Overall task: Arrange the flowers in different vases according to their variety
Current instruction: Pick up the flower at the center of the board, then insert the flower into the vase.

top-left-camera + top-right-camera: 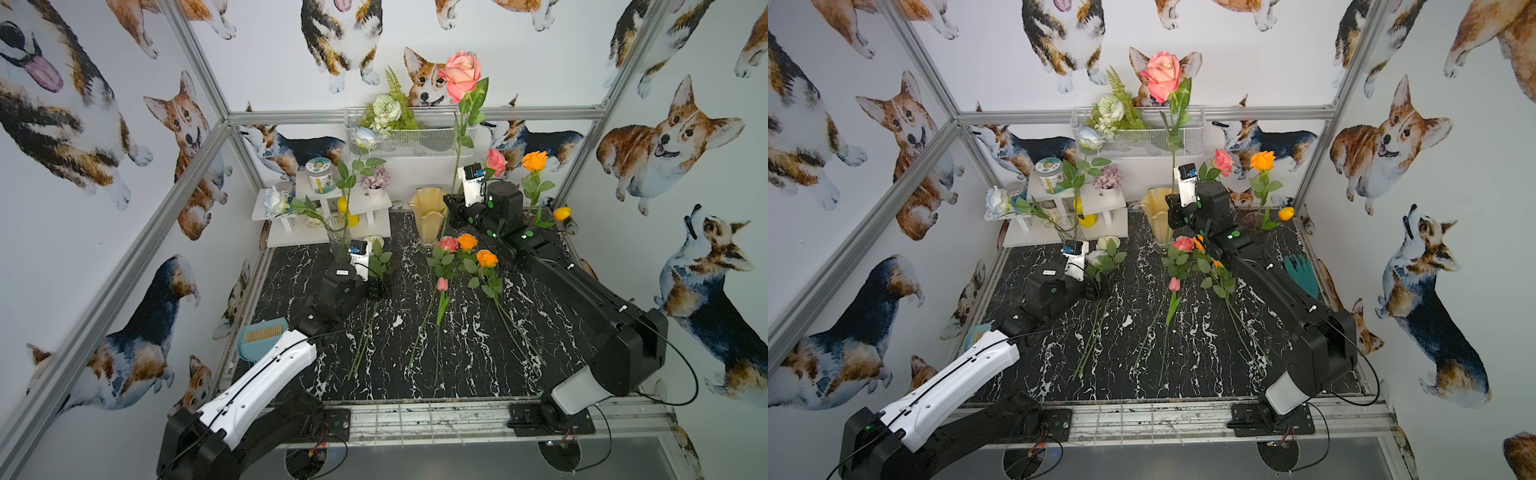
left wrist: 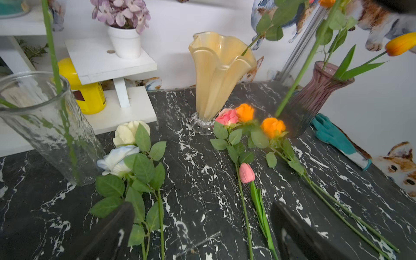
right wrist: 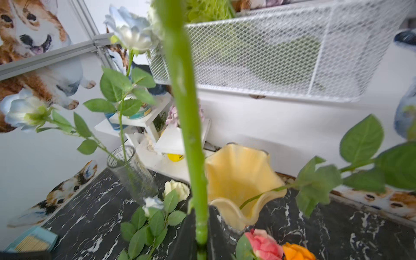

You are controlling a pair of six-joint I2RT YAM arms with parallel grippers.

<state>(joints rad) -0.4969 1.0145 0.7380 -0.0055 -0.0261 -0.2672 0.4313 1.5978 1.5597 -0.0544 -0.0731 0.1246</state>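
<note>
The cream-yellow vase with another pink rose stands beside my right gripper. The gripper raises the tall pink rose's stem over that vase's opening [image 1: 429, 195] [image 3: 240, 182] next, lowers it inside and releases.
My right gripper [image 3: 201, 243] is shut on the stem of a tall pink rose [image 1: 462, 75], held upright beside the cream-yellow vase [image 1: 428, 216]. That vase holds another pink rose [image 1: 496, 162]. The clear vase [image 1: 336, 232] holds two white-blue roses. An orange rose and an orange tulip stand in the purple vase [image 2: 313, 99]. My left gripper [image 2: 202, 236] is open, low over the stems of two white roses [image 2: 126, 144] lying on the table. A pink rose [image 2: 227, 117], a pink tulip [image 2: 246, 172] and two orange roses [image 2: 272, 127] also lie flat.
A white stepped shelf [image 1: 324, 216] with jars and a small purple potted plant stands at the back left. A wire basket [image 1: 415, 133] with a fern bouquet hangs on the back wall. A blue dustpan [image 1: 262, 336] lies at the left edge, a teal glove [image 1: 1302, 274] at the right.
</note>
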